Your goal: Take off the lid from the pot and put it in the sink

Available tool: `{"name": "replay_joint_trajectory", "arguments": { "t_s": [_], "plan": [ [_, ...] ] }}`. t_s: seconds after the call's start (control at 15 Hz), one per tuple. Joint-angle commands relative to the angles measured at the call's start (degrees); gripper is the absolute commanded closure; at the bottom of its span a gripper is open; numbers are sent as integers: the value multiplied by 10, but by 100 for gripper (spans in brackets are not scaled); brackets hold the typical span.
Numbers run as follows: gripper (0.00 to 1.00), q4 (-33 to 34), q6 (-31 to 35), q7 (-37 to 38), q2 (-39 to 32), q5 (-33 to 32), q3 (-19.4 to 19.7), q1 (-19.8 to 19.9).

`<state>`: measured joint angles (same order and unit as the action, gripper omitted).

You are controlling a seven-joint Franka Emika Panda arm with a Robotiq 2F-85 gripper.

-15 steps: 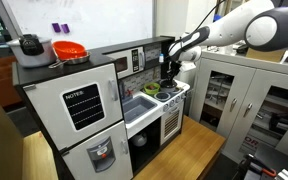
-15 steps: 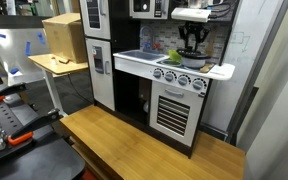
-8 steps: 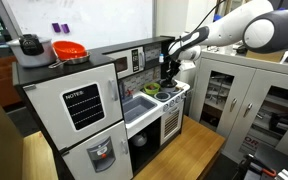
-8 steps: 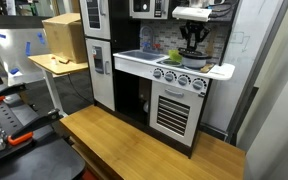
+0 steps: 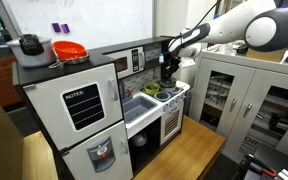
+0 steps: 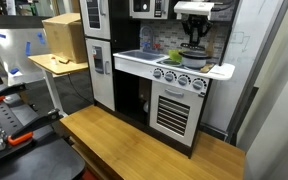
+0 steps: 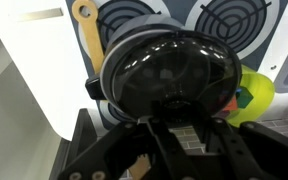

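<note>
My gripper carries the lid past the green dish next, then down into the open basin [image 5: 137, 106], since the sink lies beyond that dish.
In the wrist view the round dark greyish lid [image 7: 169, 70] fills the middle, and my gripper [image 7: 181, 112] is shut on its knob. The rim and a side handle of the small dark pot [image 7: 96, 92] show just under the lid's left edge. The pot stands on the toy stove in both exterior views [image 5: 170, 88] [image 6: 194, 58], with my gripper [image 6: 195, 38] straight above it. Whether the lid is clear of the pot I cannot tell. The pale sink [image 5: 136, 106] [image 6: 139, 53] lies beside the stove.
A green dish [image 7: 254, 95] [image 5: 152, 89] sits next to the pot on the stove top. A big grey cooker [image 5: 29, 46] and a red colander [image 5: 69, 50] stand on the toy fridge. The toy microwave shelf hangs above the sink.
My gripper and wrist have risen a little above the stove, straight up over the pot.
</note>
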<state>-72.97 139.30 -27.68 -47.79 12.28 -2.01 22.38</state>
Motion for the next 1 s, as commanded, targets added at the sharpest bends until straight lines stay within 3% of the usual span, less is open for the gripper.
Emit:
{"name": "replay_joint_trajectory", "arguments": {
  "t_s": [0.0,0.53,0.93],
  "plan": [
    [92,-34,16,7,25,-5,-2,5],
    [92,-140,7,-147,90,-10,-68,-10],
    [92,-196,-4,-251,122,10,-92,-20]
  ]
}}
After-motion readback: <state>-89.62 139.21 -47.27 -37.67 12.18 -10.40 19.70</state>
